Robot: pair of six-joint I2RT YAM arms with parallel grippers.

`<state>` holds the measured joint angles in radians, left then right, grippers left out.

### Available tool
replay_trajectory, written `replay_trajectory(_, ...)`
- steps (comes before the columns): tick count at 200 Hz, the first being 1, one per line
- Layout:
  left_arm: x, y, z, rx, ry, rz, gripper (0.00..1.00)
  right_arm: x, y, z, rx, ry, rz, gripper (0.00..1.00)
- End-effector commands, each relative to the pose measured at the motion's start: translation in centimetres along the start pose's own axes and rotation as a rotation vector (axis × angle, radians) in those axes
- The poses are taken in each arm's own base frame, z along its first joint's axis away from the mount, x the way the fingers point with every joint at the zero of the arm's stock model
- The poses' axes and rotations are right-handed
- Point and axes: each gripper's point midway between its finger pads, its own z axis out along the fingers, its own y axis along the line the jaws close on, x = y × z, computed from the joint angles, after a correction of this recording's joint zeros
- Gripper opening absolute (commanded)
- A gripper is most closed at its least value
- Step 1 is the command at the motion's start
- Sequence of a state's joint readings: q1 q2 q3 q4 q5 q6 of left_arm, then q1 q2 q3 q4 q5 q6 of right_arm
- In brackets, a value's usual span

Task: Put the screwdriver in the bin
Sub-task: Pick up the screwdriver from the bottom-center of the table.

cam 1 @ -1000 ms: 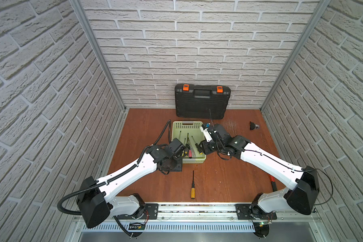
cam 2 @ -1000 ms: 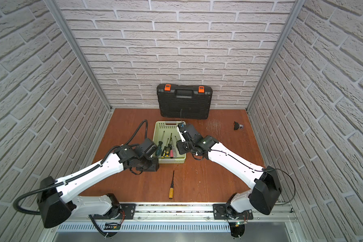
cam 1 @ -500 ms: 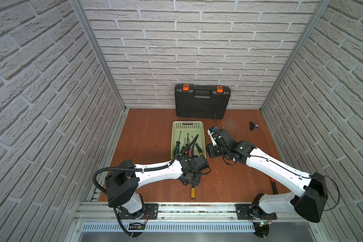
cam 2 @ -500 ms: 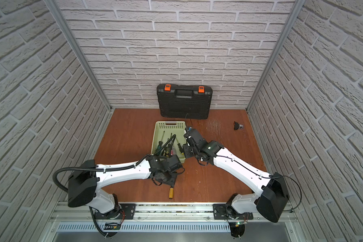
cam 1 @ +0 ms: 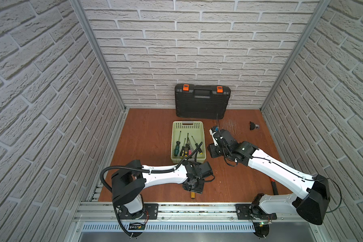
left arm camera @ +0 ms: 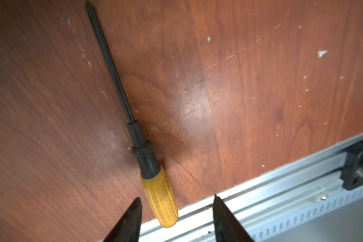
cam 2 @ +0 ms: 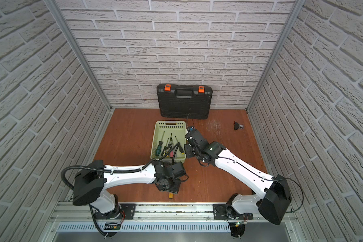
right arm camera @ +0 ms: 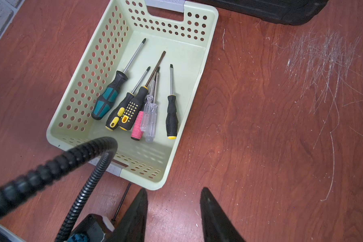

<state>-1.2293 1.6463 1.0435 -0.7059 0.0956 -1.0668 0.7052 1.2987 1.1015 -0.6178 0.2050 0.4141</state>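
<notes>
Next, my left gripper goes down onto the screwdriver's yellow handle (cam 1: 192, 195) (left arm camera: 159, 196) and closes its fingers across it, since the screwdriver lies flat on the table beneath them.
A screwdriver (left arm camera: 158, 197) with a yellow handle and black shaft lies flat on the wooden table by the front rail. In both top views only its handle end (cam 1: 192, 195) (cam 2: 171, 196) shows. My left gripper (left arm camera: 176, 198) hangs open just over that handle end, fingers either side of it without touching. My left wrist (cam 1: 194, 187) covers the rest of the tool. The pale green bin (cam 1: 203, 144) (right arm camera: 197, 83) holds several screwdrivers. Open and empty, my right gripper (right arm camera: 173, 189) hovers over bare table beside the bin's near right corner.
A black toolcase (cam 1: 202, 102) with orange latches leans on the back wall. A small black part (cam 1: 253, 125) lies at the far right. A red-handled tool (cam 1: 274, 186) pokes out under my right arm. My left arm's cable (cam 1: 197, 148) arches over the bin. The aluminium rail (cam 1: 187, 207) borders the front.
My left arm swung from the bin's left side to the front and came down over the yellow screwdriver, its jaws a little wider. My right gripper drew back from the bin to its right.
</notes>
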Motion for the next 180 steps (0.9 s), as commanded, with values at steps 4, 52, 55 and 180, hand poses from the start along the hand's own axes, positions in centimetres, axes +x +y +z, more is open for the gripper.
replay_trajectory(4, 0.8, 0.9, 0.7, -0.053, 0.043, -0.008, 0.55, -1.0, 0.4, -0.6, -0.016, -0.04, 0.014, 0.43)
replay_trajectory(52, 1.5, 1.9, 2.0, -0.063, 0.069, -0.027, 0.54, -0.8, 0.6, -0.1, -0.022, -0.028, 0.012, 0.43)
replay_trajectory(55, 1.4, 1.9, 2.1, -0.06, 0.069, -0.025, 0.53, -0.8, 0.6, 0.0, -0.021, -0.027, 0.011, 0.43)
replay_trajectory(180, 2.2, 3.7, 3.8, -0.078, 0.155, -0.028, 0.08, -0.1, -0.6, 0.0, 0.012, -0.066, 0.061, 0.41)
